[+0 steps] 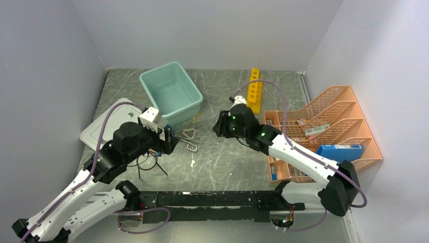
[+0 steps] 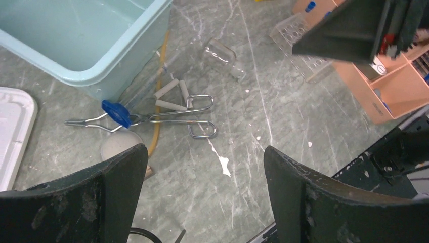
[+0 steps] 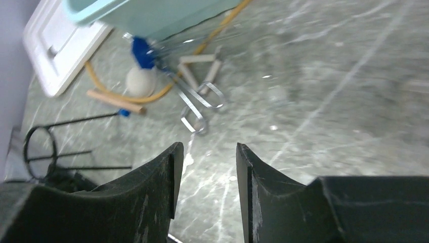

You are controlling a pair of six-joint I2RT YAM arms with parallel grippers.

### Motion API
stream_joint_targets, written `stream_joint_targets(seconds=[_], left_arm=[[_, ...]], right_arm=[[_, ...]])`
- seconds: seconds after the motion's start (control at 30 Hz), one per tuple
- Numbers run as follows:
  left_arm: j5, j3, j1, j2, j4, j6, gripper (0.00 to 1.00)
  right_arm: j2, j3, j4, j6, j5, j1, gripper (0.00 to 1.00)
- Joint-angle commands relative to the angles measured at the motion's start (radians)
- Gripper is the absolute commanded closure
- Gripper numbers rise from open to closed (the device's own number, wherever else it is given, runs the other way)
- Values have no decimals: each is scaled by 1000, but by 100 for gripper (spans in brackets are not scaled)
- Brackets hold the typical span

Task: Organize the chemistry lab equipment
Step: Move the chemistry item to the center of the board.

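My right gripper sweeps back and left in the top view to the black ring stand next, then down onto its nearest leg's top point(image 1: 157, 162) point(image 3: 66, 168).
Silver wire tongs point(image 2: 167, 117) with a blue piece point(image 2: 116, 112) lie on the table beside a triangle of white rods point(image 2: 169, 96), right in front of my left gripper point(image 2: 205, 162), which is open and empty. In the top view the left gripper point(image 1: 169, 140) sits just left of the silver tongs point(image 1: 190, 139). A tan hose point(image 3: 152, 96), a wooden stick point(image 3: 114, 101) and the black ring stand point(image 3: 45, 147) lie further left. My right gripper point(image 3: 205, 152) hovers open over bare table, holding nothing. The yellow rack point(image 1: 254, 90) stands behind the right gripper point(image 1: 219, 126).
The teal tub point(image 1: 171, 93) stands at the back left with its pale lid point(image 1: 109, 124) flat beside it. The orange organiser point(image 1: 329, 131) with a blue box point(image 1: 340, 152) fills the right side. A small glass vial point(image 2: 222, 53) and a clear tube rack point(image 2: 298, 48) lie mid-table.
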Motion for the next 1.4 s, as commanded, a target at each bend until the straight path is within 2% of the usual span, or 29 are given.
stream_joint_targets(seconds=[0.0, 0.27, 0.53, 0.77, 0.93, 1.2, 1.37], left_arm=[[-96, 21, 2, -24, -32, -30, 12], [-177, 58, 2, -52, -78, -54, 12], [-227, 64, 1, -101, -101, -57, 12], [-238, 34, 2, -133, -83, -58, 12], [-228, 29, 1, -138, -79, -58, 11], [-228, 28, 3, -148, -79, -57, 11], [-233, 25, 2, -157, -79, -57, 11]], right_arm=[[39, -14, 139, -16, -82, 97, 54], [173, 2, 298, -43, -146, 246, 54], [321, 13, 484, -77, -193, 327, 56], [411, -73, 772, -187, -331, 383, 57], [470, -135, 981, -300, -414, 409, 54], [590, -116, 1166, -438, -486, 424, 50], [663, -58, 1205, -470, -536, 428, 50]])
